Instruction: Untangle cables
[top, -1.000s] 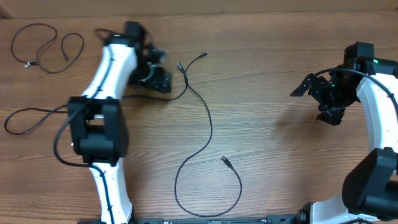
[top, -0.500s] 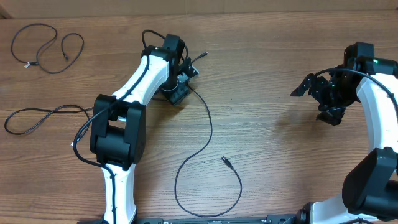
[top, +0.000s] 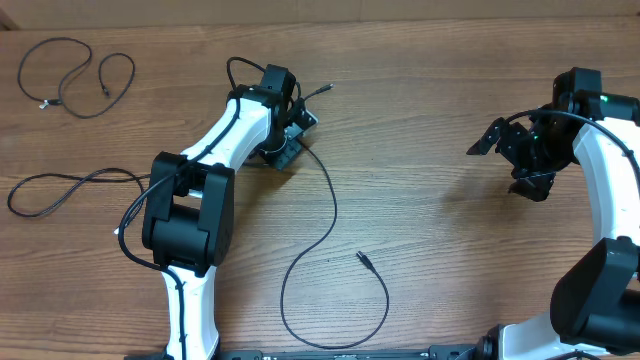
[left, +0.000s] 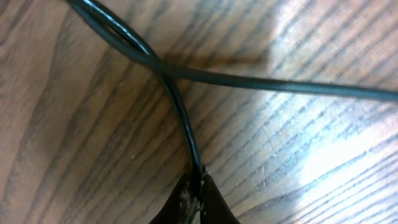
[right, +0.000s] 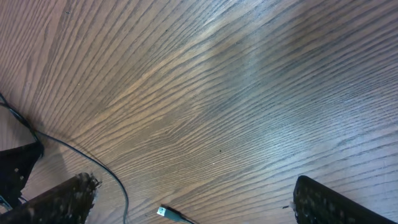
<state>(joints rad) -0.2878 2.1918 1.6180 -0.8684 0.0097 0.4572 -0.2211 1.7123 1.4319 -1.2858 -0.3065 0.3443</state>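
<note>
My left gripper lifts off the table beside the cable crossing (left: 163, 70) next, draws the pinched piece of cable up and releases it, because another piece lies across it.
A long black cable (top: 335, 205) runs from a plug near the top centre, down the table and into a loop by the front edge. My left gripper (top: 290, 135) is low on the table, shut on this cable near its upper end. In the left wrist view the fingertips (left: 186, 198) pinch one strand (left: 181, 118) just below where it crosses another strand (left: 280, 82). One more cable lies apart from it, a looped one (top: 75, 70) at the far left back, and another (top: 60, 190) from the left edge crosses it. My right gripper (top: 530, 155) is open at the right with nothing in it.
In the right wrist view the wide-apart fingers (right: 59, 199) frame bare wood, with a thin black cord (right: 93, 165) and a silver-tipped plug (right: 165, 212) at the bottom edge. The loop's free plug end (top: 362, 259) lies near the table's front centre.
My left arm has moved down and slightly right to the long cable, and its jaws have closed on the cable. The right arm has not moved.
</note>
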